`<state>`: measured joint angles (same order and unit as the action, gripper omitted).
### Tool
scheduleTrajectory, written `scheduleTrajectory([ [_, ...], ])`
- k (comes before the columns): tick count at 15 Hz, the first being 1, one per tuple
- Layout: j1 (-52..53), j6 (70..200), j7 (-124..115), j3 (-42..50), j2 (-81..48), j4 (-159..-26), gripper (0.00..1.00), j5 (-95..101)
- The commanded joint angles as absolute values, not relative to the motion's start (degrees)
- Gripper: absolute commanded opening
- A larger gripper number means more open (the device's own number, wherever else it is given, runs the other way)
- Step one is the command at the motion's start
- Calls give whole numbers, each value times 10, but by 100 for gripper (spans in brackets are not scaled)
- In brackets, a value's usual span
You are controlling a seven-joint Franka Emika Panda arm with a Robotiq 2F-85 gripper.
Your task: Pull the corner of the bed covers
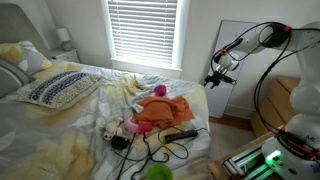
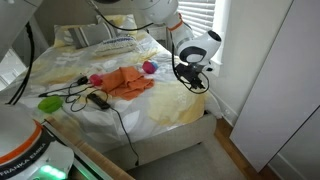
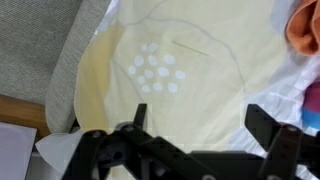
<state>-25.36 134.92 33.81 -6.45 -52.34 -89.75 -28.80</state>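
I need to move my gripper down and outward onto the covers' pale yellow corner (image 2: 205,105) (image 3: 110,110) next, because the corner is below my fingers and to their left in the wrist view.
The bed covers (image 1: 60,125) are a wrinkled cream-white duvet with pale yellow patches, spread over the bed in both exterior views (image 2: 165,100). In the wrist view the covers' corner area (image 3: 170,75) lies below me, pale yellow with white dots, ending at a curved edge on the left. My gripper (image 3: 200,125) is open and empty, hovering above that corner. In the exterior views the gripper (image 1: 215,78) (image 2: 192,80) hangs over the bed's corner near the window, apart from the fabric.
An orange cloth (image 1: 160,112) (image 2: 128,80), small toys (image 1: 120,128) and black cables (image 1: 165,140) lie on the covers. A patterned pillow (image 1: 60,90) is at the head. Grey carpet (image 3: 40,50) and wood flooring (image 3: 20,110) lie beside the bed. A white board (image 2: 265,70) stands close by.
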Motion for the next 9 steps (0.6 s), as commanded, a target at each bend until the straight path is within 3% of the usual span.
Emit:
scheduleTrajectory([
  [1, -260, 1350, 334, -72, -525, -895, 100, -279],
  [9, -298, 1332, 346, -102, -652, -759, 100, -294],
])
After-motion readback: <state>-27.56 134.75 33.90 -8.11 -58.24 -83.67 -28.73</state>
